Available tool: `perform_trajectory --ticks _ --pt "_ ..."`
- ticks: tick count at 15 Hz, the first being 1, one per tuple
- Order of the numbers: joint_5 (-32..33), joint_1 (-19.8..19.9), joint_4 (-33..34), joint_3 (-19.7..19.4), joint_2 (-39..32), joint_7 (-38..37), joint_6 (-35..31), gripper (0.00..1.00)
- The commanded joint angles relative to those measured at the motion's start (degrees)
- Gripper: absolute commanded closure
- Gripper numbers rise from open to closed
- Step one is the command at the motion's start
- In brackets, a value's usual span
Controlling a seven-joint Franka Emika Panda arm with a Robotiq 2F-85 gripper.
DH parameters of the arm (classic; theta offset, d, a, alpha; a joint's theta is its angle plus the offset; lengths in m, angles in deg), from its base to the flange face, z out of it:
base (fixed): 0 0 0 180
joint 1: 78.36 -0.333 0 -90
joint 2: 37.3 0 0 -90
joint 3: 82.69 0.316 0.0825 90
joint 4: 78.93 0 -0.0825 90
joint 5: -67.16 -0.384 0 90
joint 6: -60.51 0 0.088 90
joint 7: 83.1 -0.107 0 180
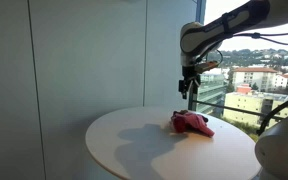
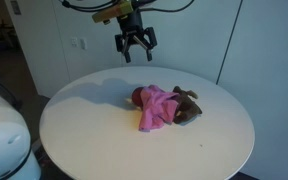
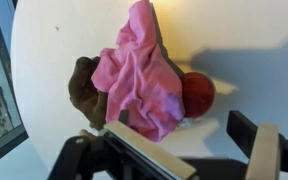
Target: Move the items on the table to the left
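Observation:
My gripper should next come down on the red ball (image 2: 139, 96) and close, because the ball is on the table beside the pink cloth, below my open fingers.
A pink cloth (image 2: 159, 107) lies crumpled on the round white table (image 2: 94, 130), draped over a brown plush toy (image 2: 189, 105) and beside a red ball (image 2: 139, 96). The cloth (image 1: 192, 123) also shows in an exterior view near the table's window side. In the wrist view the cloth (image 3: 139, 75) covers only a part of the brown toy (image 3: 84, 90), and the red ball (image 3: 197, 93) sits at its right. My gripper (image 2: 135, 46) hangs open and empty in the air well above the table, behind the pile. Its fingers (image 3: 194, 140) frame the cloth's edge and the red ball.
The table (image 1: 134, 140) stands next to tall windows (image 1: 249, 70) and a grey wall (image 1: 74, 60). A white rounded robot base (image 2: 4, 135) sits at the table's edge. Bare table surface lies all round the pile.

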Motion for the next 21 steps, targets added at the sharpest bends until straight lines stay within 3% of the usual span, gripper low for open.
perform_trajectory --ticks 1,11,16,21 --pt "0.40 -0.92 0.45 -0.68 0.02 -0.37 0.32 0.00" --pt "0.36 -0.95 1.66 -0.68 -0.30 -0.53 -0.16 0.00" --pt "-1.77 -1.62 3.75 -0.84 -11.97 -3.03 -3.39 0.00" --pt "3.99 -0.35 3.80 -0.03 -23.31 -9.10 -4.07 0.00"
